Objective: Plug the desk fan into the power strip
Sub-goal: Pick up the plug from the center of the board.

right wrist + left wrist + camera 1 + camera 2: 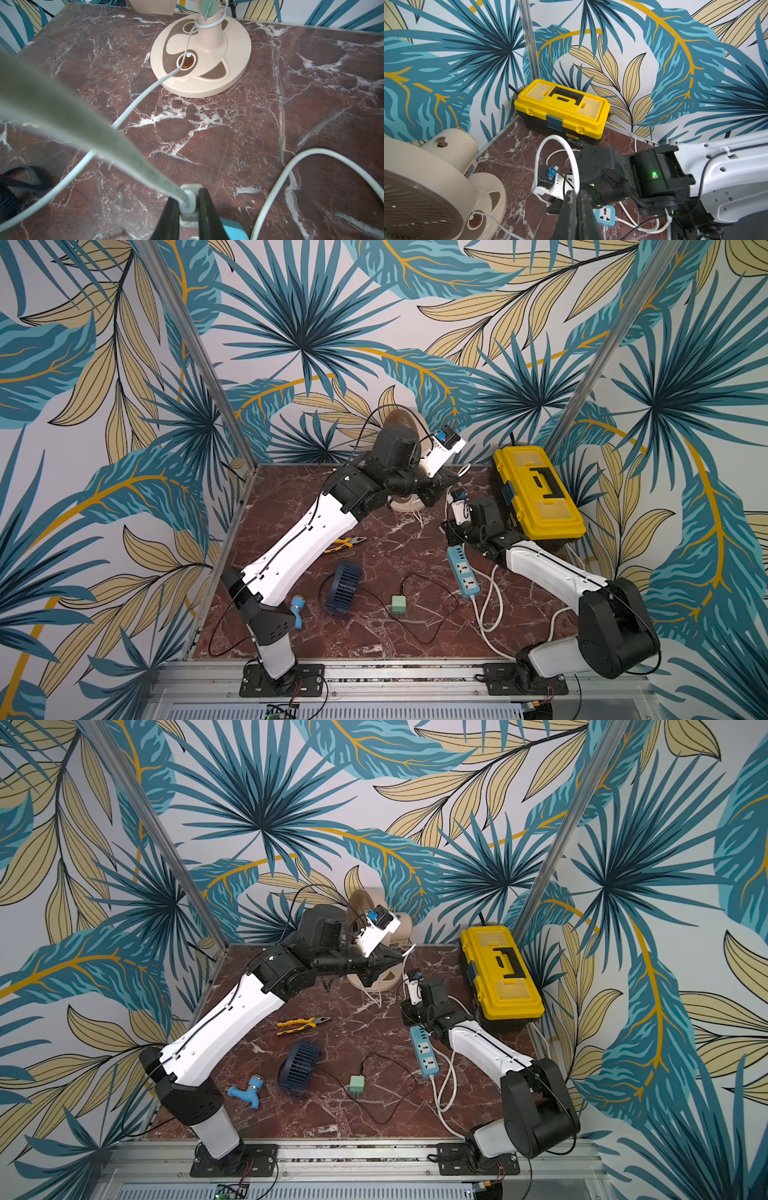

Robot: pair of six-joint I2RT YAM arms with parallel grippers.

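My right gripper is already holding the plug, so I will lower my left gripper with the cord down beside the fan's round base (pixel 390 980) (pixel 498 196) and release the cord there.
The beige desk fan (pixel 400 418) stands at the back of the marble table, its round base (pixel 200 56) facing the right wrist view. The light-blue power strip (pixel 463 570) lies at the right, also seen in a top view (pixel 424 1052). My right gripper (pixel 188 205) is shut on the fan's white plug (pixel 190 199), right at the strip's far end (pixel 232 228); its prongs are hidden. My left gripper (pixel 576 199) is shut on the fan's white cord (pixel 554 138), holding a loop of it up above the right wrist. In a top view the left gripper (pixel 455 477) hovers beside the fan base.
A yellow toolbox (pixel 536 489) sits in the back right corner. Yellow-handled pliers (pixel 345 544), a small dark-blue fan (pixel 343 591), a green adapter cube (pixel 399 605) with a black cable and a blue tap (pixel 297 608) lie in front. The strip's white cord (pixel 488 614) loops at front right.
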